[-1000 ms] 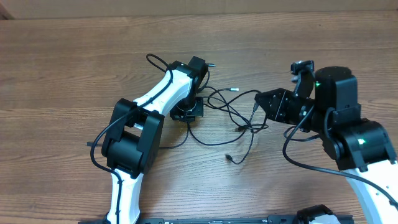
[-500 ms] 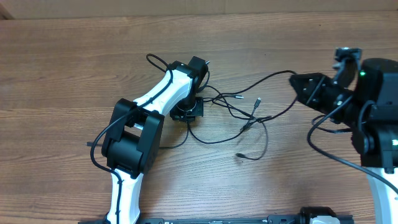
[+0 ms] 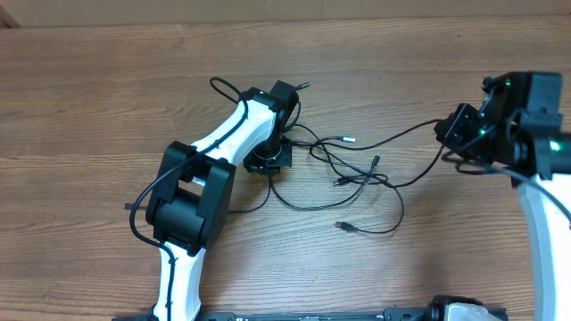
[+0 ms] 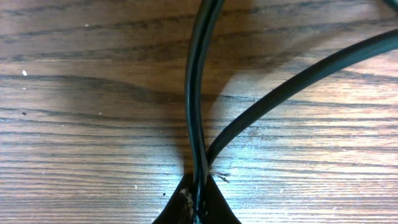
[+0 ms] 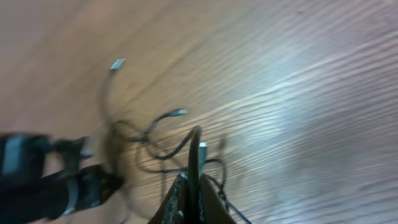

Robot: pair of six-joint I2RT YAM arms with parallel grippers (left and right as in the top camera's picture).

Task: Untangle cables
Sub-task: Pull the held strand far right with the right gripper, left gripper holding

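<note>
My right gripper will next pull its cable up, away from the loops, and then move down over bare tabletop to release it.
Thin black cables (image 3: pixel 361 174) lie in loose, crossing loops at mid-table, with small plug tips (image 3: pixel 350 139) showing. My left gripper (image 3: pixel 268 159) points down at the tangle's left end. In the left wrist view the left gripper (image 4: pixel 198 200) is shut on two cable strands (image 4: pixel 195 93) that run up from it over the wood. My right gripper (image 3: pixel 444 132) is far to the right, shut on one cable that stretches back to the tangle. The blurred right wrist view shows the right gripper (image 5: pixel 189 190) clamped on a black cable (image 5: pixel 194 149).
The table (image 3: pixel 107 80) is brown wood. The white and black left arm (image 3: pixel 192 192) reaches diagonally from the front edge to the tangle. The right arm (image 3: pixel 544 205) stands at the right edge. A loose plug end (image 3: pixel 342 226) lies near the front of the tangle.
My right gripper has moved well to the right with its cable, drawing the loops out rightward and spreading the tangle. The left arm has stayed in place.
</note>
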